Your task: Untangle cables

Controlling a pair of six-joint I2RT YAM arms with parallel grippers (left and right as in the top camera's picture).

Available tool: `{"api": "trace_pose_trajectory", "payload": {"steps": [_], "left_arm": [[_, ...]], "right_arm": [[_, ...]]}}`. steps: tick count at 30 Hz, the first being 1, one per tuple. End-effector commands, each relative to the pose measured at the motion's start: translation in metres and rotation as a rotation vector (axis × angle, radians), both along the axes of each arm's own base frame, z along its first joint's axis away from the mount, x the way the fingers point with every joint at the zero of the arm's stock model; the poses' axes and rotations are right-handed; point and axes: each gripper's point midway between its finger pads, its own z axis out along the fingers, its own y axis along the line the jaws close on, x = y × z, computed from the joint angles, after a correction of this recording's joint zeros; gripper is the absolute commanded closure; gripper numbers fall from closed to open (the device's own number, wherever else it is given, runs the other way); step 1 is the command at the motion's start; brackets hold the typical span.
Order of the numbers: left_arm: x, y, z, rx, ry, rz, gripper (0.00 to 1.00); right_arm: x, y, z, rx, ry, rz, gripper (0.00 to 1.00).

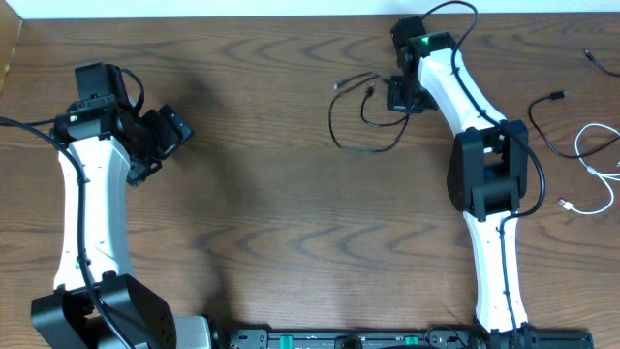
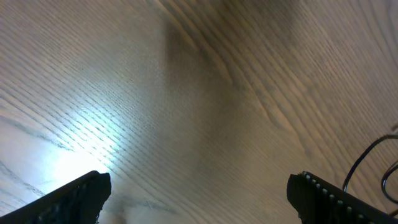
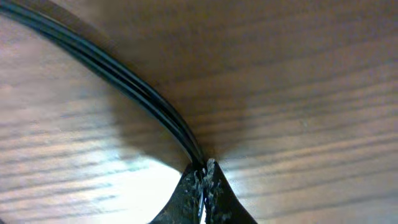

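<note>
The white cable (image 1: 599, 155) lies to the right in the overhead view, so next my right gripper needs to rise and swing across to release beside the cables gathered there.
A thin black cable (image 1: 360, 145) lies in loops on the wooden table at centre right, its plug ends (image 1: 341, 84) pointing left. My right gripper (image 1: 400, 95) is shut on this black cable; in the right wrist view the strands (image 3: 134, 87) run up and left from the closed fingertips (image 3: 204, 168). Another black cable (image 1: 542, 116) and a white cable (image 1: 599, 155) lie apart at the far right. My left gripper (image 1: 167, 136) is open and empty over bare wood at the left (image 2: 199, 193); a black cable loop (image 2: 373, 162) shows at that view's right edge.
A further black cable end (image 1: 601, 60) lies at the top right edge. The right arm's white links (image 1: 484, 174) stand between the centre cable and the right-hand cables. The table's far edge (image 1: 194, 19) runs along the top.
</note>
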Motion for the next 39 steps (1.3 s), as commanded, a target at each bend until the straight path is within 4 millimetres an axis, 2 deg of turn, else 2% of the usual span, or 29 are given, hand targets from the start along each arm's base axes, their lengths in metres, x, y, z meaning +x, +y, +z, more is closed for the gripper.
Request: {"api": "trace_pose_trajectory", "payload": {"steps": [1,3,9,16,23,25,27,30,31,34,37,39], "left_arm": [[-0.001,0.000,-0.003,0.003,0.009,0.002,0.04],[-0.002,0.000,-0.003,0.003,0.009,0.002,0.04],[-0.001,0.000,-0.003,0.003,0.009,0.002,0.04],[-0.001,0.000,-0.003,0.004,0.007,0.002,0.04],[-0.001,0.000,-0.003,0.003,0.008,0.002,0.04],[-0.001,0.000,-0.003,0.003,0.007,0.002,0.04],[-0.001,0.000,-0.003,0.003,0.008,0.002,0.04],[-0.001,0.000,-0.003,0.003,0.008,0.002,0.04],[-0.001,0.000,-0.003,0.003,0.008,0.002,0.04],[-0.001,0.000,-0.003,0.003,0.008,0.002,0.04],[-0.001,0.000,-0.003,0.003,0.007,0.002,0.04],[-0.001,0.000,-0.003,0.003,0.007,0.002,0.04]], "right_arm": [[-0.033,-0.017,-0.046,-0.046,0.162,0.008,0.99],[-0.034,-0.019,-0.038,-0.034,0.164,0.030,0.99],[-0.035,-0.030,0.030,0.025,0.118,0.102,0.99],[-0.040,-0.035,0.127,0.198,-0.030,0.159,0.99],[-0.066,-0.064,0.225,0.238,-0.207,0.128,0.99],[-0.085,-0.086,0.268,0.227,-0.300,0.087,0.99],[-0.096,-0.101,0.290,0.218,-0.355,0.050,0.99],[-0.115,-0.138,0.326,0.201,-0.461,-0.076,0.99],[-0.118,-0.146,0.331,0.198,-0.478,-0.101,0.99],[-0.140,-0.190,0.356,0.171,-0.564,-0.254,0.99],[-0.171,-0.235,0.378,0.140,-0.642,-0.405,0.99],[-0.188,-0.256,0.389,0.156,-0.691,-0.500,0.99]]}}
